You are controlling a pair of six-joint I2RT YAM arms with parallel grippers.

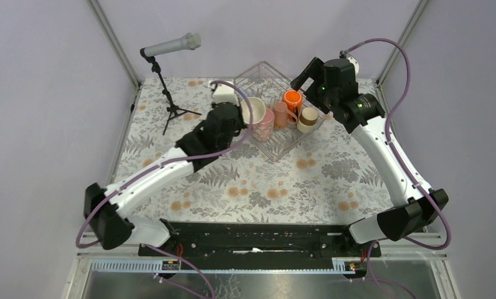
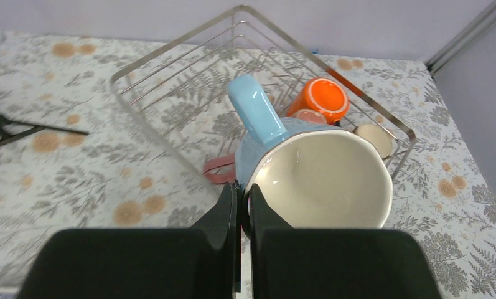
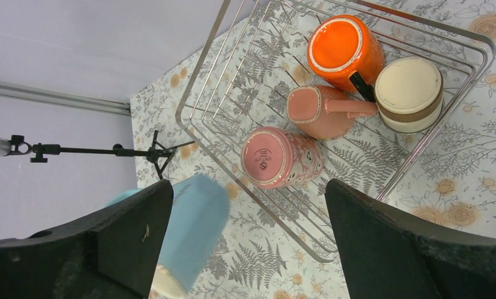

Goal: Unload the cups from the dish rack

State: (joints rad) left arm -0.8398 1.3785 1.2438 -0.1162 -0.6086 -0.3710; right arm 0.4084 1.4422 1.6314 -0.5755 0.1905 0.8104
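Note:
Next, my left gripper moves down and to its left in the top view to release the mug, since clear tablecloth by the rack lies there.
My left gripper [image 1: 244,119] is shut on the rim of the light blue mug [image 1: 253,109], one finger inside its cream interior [image 2: 323,180] and one outside. The mug is tilted, handle [image 2: 256,112] up, at the left edge of the wire dish rack [image 1: 265,72]. It also shows, blurred, in the right wrist view [image 3: 192,230]. In the rack lie a pink patterned mug [image 3: 279,157], a dusty-pink mug [image 3: 320,111], an orange mug [image 3: 345,43] and a short cream cup with a brown band [image 3: 410,87]. My right gripper [image 3: 248,187] is wide open and empty, high above the rack.
A microphone [image 1: 170,47] on a black tripod [image 1: 173,112] stands at the back left of the flowered tablecloth. Grey walls and frame posts close in the back and sides. The rack's far corner [image 2: 242,9] sits near the back wall.

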